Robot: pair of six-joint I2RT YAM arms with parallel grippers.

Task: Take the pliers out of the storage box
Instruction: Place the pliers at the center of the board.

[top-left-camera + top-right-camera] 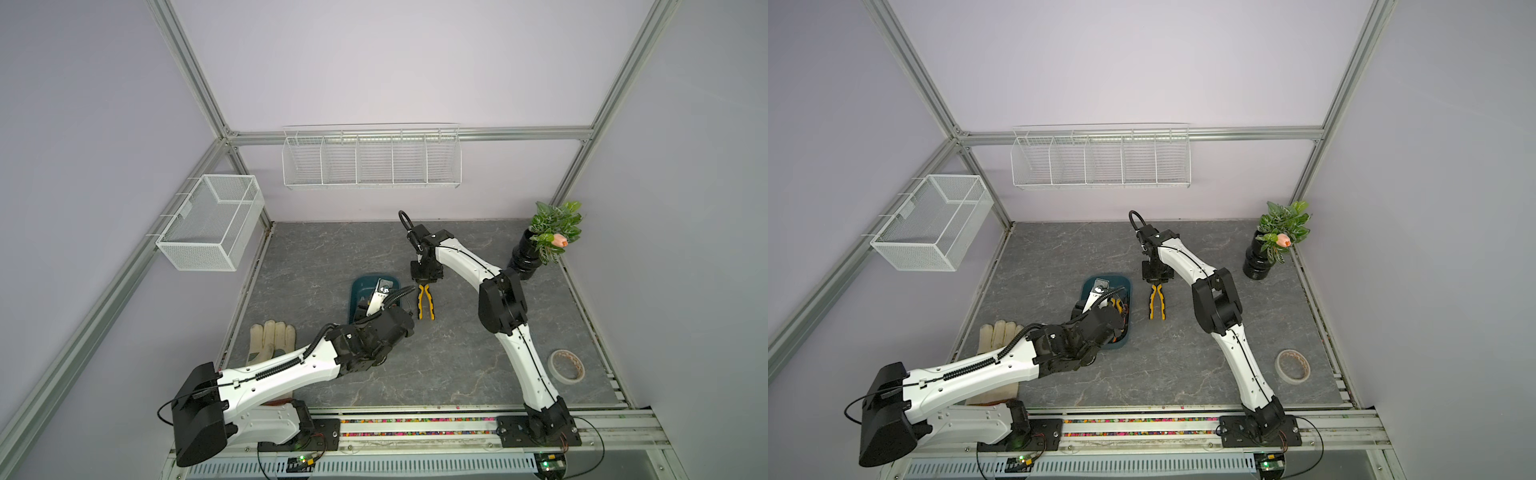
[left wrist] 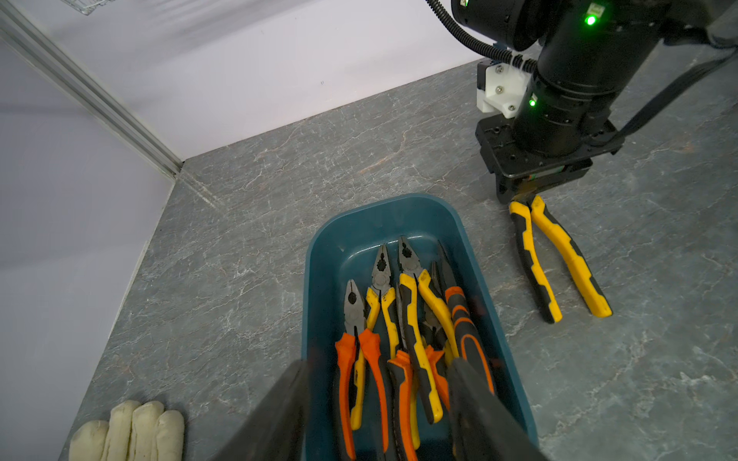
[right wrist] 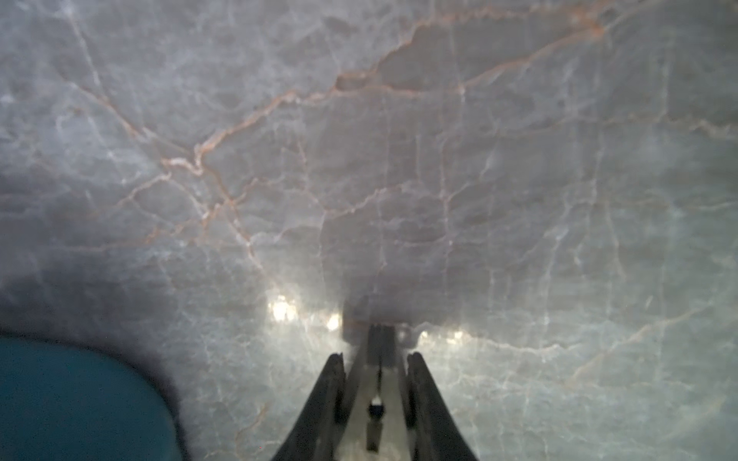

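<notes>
The pliers, already out beside the storage box (image 2: pixel 383 211), go outward next over the bare tabletop beyond their metal head, where my right gripper releases them.
The dark teal storage box (image 2: pixel 383 211) sits left of centre on the table, also seen in both top views (image 1: pixel 360 291) (image 1: pixel 1121 277). Several pliers (image 2: pixel 399 319) with yellow-black and orange-black handles lie side by side in it. My left gripper (image 2: pixel 379 399) hangs open over the box's near end, with the handles between its fingers (image 2: pixel 475 403) and no grip. One yellow-and-black pliers (image 1: pixel 426 301) (image 1: pixel 1156 301) (image 2: pixel 559 259) lies on the table just right of the box. My right gripper (image 1: pixel 422 283) (image 2: pixel 523 195) (image 3: pixel 377 359) is shut on its metal head (image 3: pixel 377 383).
A pale work glove (image 1: pixel 272 338) lies at the table's left near edge. A tape roll (image 1: pixel 567 365) lies front right, and a potted plant (image 1: pixel 540 245) stands back right. White wire baskets (image 1: pixel 212 226) (image 1: pixel 370 158) hang on the left and back walls.
</notes>
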